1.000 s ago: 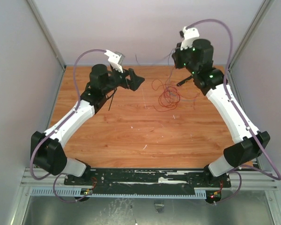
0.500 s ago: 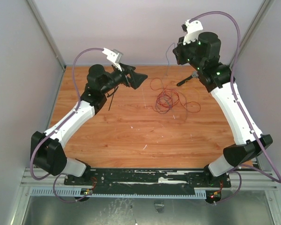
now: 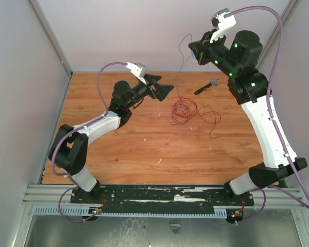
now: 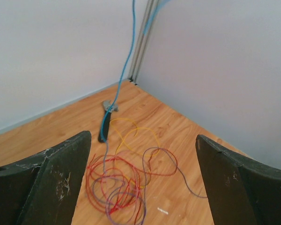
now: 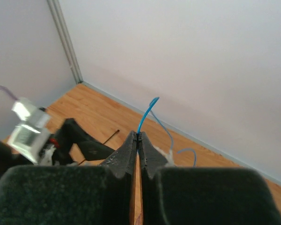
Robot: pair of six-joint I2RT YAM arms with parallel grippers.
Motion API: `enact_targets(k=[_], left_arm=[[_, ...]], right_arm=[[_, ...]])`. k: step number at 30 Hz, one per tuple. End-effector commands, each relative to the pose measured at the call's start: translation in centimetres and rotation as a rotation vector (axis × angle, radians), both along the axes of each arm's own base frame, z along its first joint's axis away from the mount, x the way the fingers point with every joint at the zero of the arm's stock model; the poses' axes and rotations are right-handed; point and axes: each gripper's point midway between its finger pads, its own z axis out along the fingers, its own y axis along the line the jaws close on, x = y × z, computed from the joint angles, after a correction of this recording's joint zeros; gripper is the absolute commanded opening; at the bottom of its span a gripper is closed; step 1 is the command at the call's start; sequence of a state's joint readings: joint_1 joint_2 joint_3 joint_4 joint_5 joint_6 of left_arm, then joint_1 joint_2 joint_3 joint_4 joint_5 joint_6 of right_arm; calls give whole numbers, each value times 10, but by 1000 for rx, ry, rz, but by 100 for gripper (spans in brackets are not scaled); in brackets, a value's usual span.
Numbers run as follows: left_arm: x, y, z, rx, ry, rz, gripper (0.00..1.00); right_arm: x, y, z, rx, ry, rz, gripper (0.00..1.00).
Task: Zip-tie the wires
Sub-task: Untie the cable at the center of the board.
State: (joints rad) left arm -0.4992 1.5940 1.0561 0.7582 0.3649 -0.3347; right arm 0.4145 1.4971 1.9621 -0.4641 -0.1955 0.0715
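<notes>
My left gripper's open fingers come down around the blue wire's lower part (image 3: 177, 86) (image 4: 103, 131) next, below the gripper and to its right in the top view.
The wires (image 3: 184, 109) lie in a loose, mostly red tangle on the wooden table, also seen in the left wrist view (image 4: 122, 183). One blue strand (image 3: 182, 56) rises from the tangle up to my right gripper (image 3: 194, 48), which is lifted high near the back wall. In the right wrist view that gripper (image 5: 138, 137) is shut on this blue wire (image 5: 145, 115). My left gripper (image 3: 164, 91) hovers open just left of the tangle, with nothing between its fingers (image 4: 143, 140). The zip tie (image 5: 111, 135) shows as a thin black strip on the table beyond the left arm.
A short black tool with a grey head (image 3: 206, 86) lies behind the tangle, under the blue strand (image 4: 126, 65). Grey walls close in the table at the back and on both sides. Purple cables loop above both arms.
The right gripper has risen and moved right, pulling the blue strand up. The left arm has swung right, bringing its open gripper close to the tangle.
</notes>
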Motion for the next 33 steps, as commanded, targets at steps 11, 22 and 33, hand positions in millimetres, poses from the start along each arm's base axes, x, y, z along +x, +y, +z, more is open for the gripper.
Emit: enact_targets(k=[11, 22, 33], left_arm=[[56, -51, -62, 84, -57, 143, 97], [61, -66, -110, 118, 24, 82, 48], [46, -10, -94, 293, 75, 180, 0]], right_arm=[[-70, -12, 53, 98, -127, 90, 0], [-83, -32, 62, 110, -160, 16, 0], [-48, -66, -18, -6, 53, -230, 0]])
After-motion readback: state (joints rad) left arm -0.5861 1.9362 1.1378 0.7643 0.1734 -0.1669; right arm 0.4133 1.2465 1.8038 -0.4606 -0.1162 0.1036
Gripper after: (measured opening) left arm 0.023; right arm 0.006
